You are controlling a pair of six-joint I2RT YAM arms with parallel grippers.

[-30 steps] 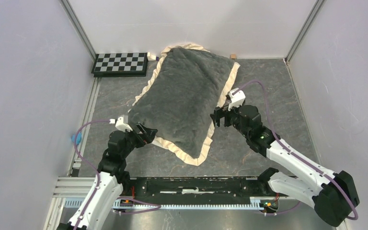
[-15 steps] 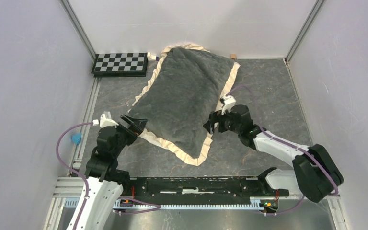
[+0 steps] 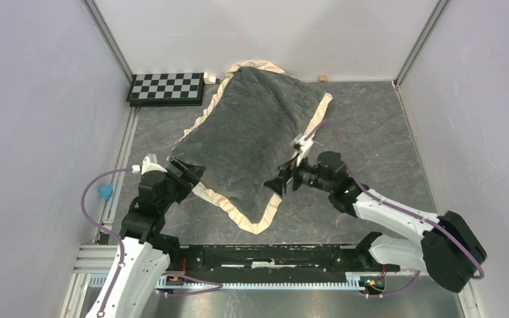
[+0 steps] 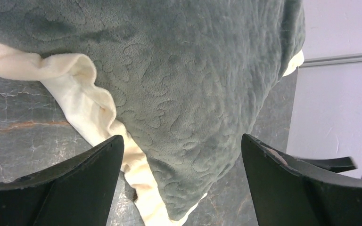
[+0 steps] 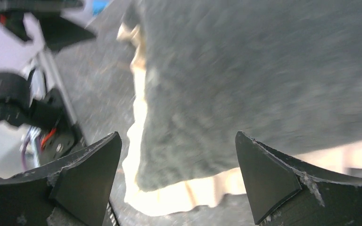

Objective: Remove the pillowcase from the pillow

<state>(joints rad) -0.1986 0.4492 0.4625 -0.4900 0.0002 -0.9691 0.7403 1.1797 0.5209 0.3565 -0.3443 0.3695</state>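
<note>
The frill's farther part (image 3: pixel 313 125) is outward of my right gripper, so my right gripper should next move outward and to the right in the top view, down onto it.
The pillowcase (image 3: pixel 252 142) lies dark grey face up on the table, with a cream frill (image 3: pixel 238 215) round its edge. The pillow is hidden inside it. My left gripper (image 3: pixel 185 173) is open at the cover's near left corner. In the left wrist view the gripper (image 4: pixel 181 141) has the grey cover (image 4: pixel 169 70) and frill (image 4: pixel 89 108) between and beyond its fingers. My right gripper (image 3: pixel 283 179) is open at the near right edge. In the blurred right wrist view the gripper (image 5: pixel 177 136) frames the grey corner (image 5: pixel 245 70) and frill (image 5: pixel 179 193).
A checkerboard (image 3: pixel 167 88) lies at the back left, with a small white object (image 3: pixel 210 79) beside it. A small wooden block (image 3: pixel 322 78) sits by the back wall. A blue item (image 3: pixel 106 192) lies at the left edge. White walls close in three sides.
My right gripper has moved left and down to the cover's near right edge, and the cover's near end has shifted left. My left gripper rose, then stayed.
</note>
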